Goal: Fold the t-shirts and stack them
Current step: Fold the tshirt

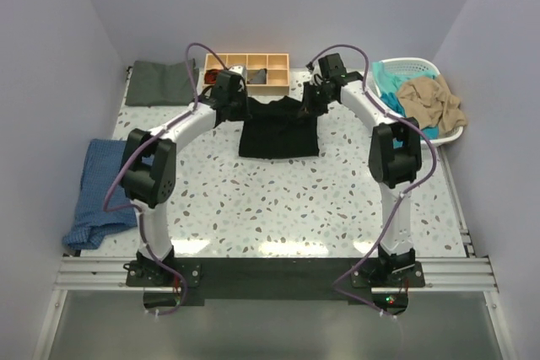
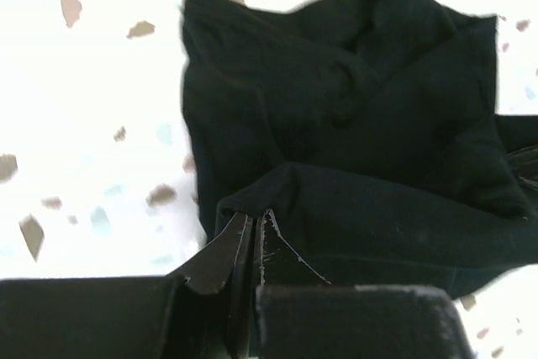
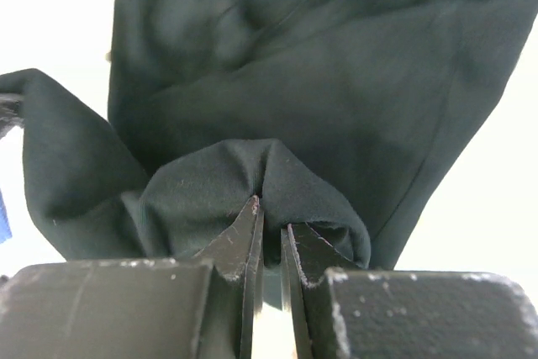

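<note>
Next, my right gripper moves outward with the shirt's bunched fold and releases it over the shirt's far part (image 1: pixel 292 102) (image 3: pixel 361 44), since that part lies outward of the gripper.
The black t-shirt (image 1: pixel 278 134) lies partly folded in the middle of the speckled table, its far edge lifted between both arms. My left gripper (image 2: pixel 256 214) is shut on a pinch of the shirt's black fabric (image 2: pixel 353 124) at the left far corner (image 1: pixel 242 107). At the right far corner (image 1: pixel 307 107), my right gripper (image 3: pixel 271 212) is shut on a bunched fold of the same shirt (image 3: pixel 319 98). A dark grey-green t-shirt (image 1: pixel 160 82) lies folded at the back left. Teal (image 1: pixel 390 82) and tan (image 1: pixel 432 100) t-shirts sit crumpled in the basket.
A white laundry basket (image 1: pixel 454 134) stands at the back right. A wooden compartment tray (image 1: pixel 268 62) with small cloth pieces sits at the back centre, just behind the grippers. A blue cloth (image 1: pixel 101 191) hangs over the table's left edge.
</note>
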Motion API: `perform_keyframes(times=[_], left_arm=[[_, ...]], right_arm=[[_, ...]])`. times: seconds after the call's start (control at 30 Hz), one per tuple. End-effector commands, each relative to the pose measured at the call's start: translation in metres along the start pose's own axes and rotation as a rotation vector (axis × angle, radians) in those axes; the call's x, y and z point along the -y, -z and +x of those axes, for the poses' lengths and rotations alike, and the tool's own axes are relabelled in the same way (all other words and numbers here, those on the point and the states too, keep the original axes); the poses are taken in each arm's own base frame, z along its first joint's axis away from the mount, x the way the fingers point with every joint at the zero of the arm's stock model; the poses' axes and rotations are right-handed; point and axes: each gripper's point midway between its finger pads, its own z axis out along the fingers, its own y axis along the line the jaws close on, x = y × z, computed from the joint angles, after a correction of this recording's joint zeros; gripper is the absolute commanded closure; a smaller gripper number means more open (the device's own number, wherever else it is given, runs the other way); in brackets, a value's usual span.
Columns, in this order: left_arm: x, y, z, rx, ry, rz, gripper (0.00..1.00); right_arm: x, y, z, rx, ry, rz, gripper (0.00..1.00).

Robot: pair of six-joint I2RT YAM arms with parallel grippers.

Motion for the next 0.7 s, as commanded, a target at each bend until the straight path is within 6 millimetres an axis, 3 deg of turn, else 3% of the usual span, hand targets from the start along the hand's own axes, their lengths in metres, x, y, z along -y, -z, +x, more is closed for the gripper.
perform_keyframes(times=[0.0, 0.03, 0.07, 0.13, 0.17, 0.2, 0.23, 0.27, 0.33, 0.37, 0.5, 0.63, 0.67], left_arm=[[-0.012, -0.033, -0.043, 0.094, -0.016, 0.081, 1.0], [-0.016, -0.039, -0.047, 0.093, -0.018, 0.082, 1.0], [-0.015, -0.042, -0.064, 0.123, -0.019, 0.088, 1.0], [-0.025, -0.059, -0.069, 0.125, -0.027, 0.099, 1.0], [-0.023, -0.059, -0.085, 0.16, -0.029, 0.105, 1.0], [-0.028, -0.068, -0.084, 0.149, -0.029, 0.12, 1.0], [-0.027, -0.07, -0.089, 0.155, -0.031, 0.135, 1.0], [-0.022, -0.07, -0.102, 0.181, -0.037, 0.151, 1.0], [-0.02, -0.077, -0.108, 0.192, -0.047, 0.163, 1.0], [-0.019, -0.083, -0.106, 0.185, -0.049, 0.17, 1.0], [-0.004, -0.076, -0.124, 0.233, -0.072, 0.243, 1.0], [0.002, -0.072, -0.141, 0.27, -0.082, 0.257, 1.0], [-0.001, -0.083, -0.134, 0.247, -0.084, 0.252, 0.99]], right_arm=[[0.018, -0.026, -0.026, 0.025, -0.024, -0.017, 0.99], [0.021, -0.029, -0.033, 0.036, -0.035, -0.024, 0.99], [0.016, -0.027, -0.05, 0.077, -0.03, -0.044, 1.0], [0.029, -0.036, -0.058, 0.095, -0.049, -0.027, 1.0], [0.031, -0.035, -0.068, 0.126, -0.038, -0.015, 1.0], [0.035, -0.036, -0.074, 0.144, -0.039, -0.01, 1.0], [0.039, -0.04, -0.072, 0.133, -0.044, -0.001, 0.99], [0.039, -0.035, -0.084, 0.163, -0.034, 0.003, 0.97], [0.045, -0.034, -0.095, 0.196, -0.034, 0.017, 0.96], [0.047, -0.038, -0.096, 0.2, -0.035, 0.018, 0.96], [0.056, -0.027, -0.108, 0.239, -0.024, 0.061, 0.95], [0.065, -0.023, -0.118, 0.28, -0.024, 0.088, 0.88], [0.068, -0.023, -0.118, 0.277, -0.022, 0.097, 0.88]])
